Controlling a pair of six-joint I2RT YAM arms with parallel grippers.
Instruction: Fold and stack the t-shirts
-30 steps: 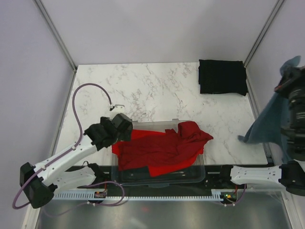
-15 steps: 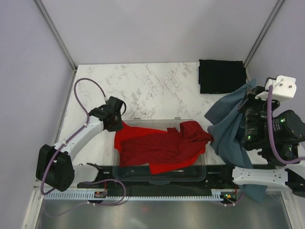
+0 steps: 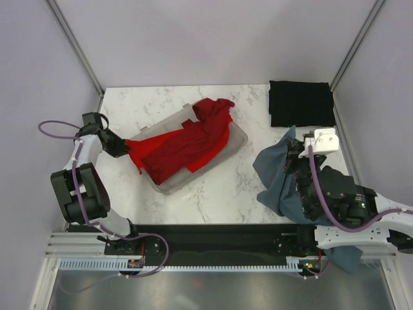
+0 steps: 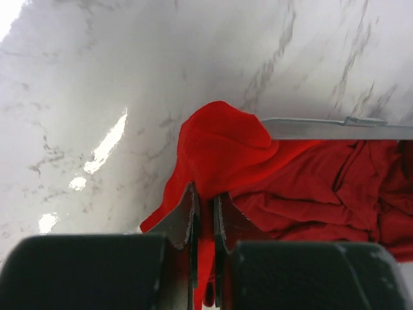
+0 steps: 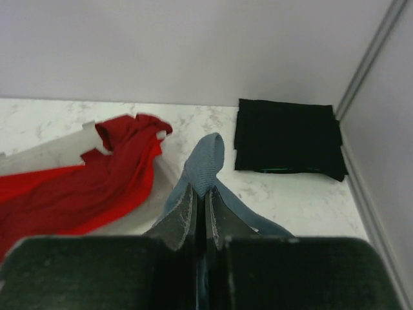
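Next, my left gripper moves to the left in the top view toward the nearby side wall and releases the red cloth, because the bin reaches mid-table.
The bright red t-shirt lies crumpled in the clear plastic bin, which sits askew on the left half of the table. My left gripper is shut on the shirt's left edge; in the left wrist view a red fold bulges from between the jaws. At the right, the slate blue-grey t-shirt hangs bunched from my right gripper, which is shut on a fold of it just past the fingertips. The black t-shirt lies folded flat at the back right corner.
The bin's rim shows just right of the pinched red cloth. Grey walls and metal posts close in the marble table. The black shirt lies ahead of the right gripper, near the right wall.
My left arm swung far left with the red shirt in its grip, and the bin came away from the near edge and turned. My right arm lowered the blue-grey shirt toward the table.
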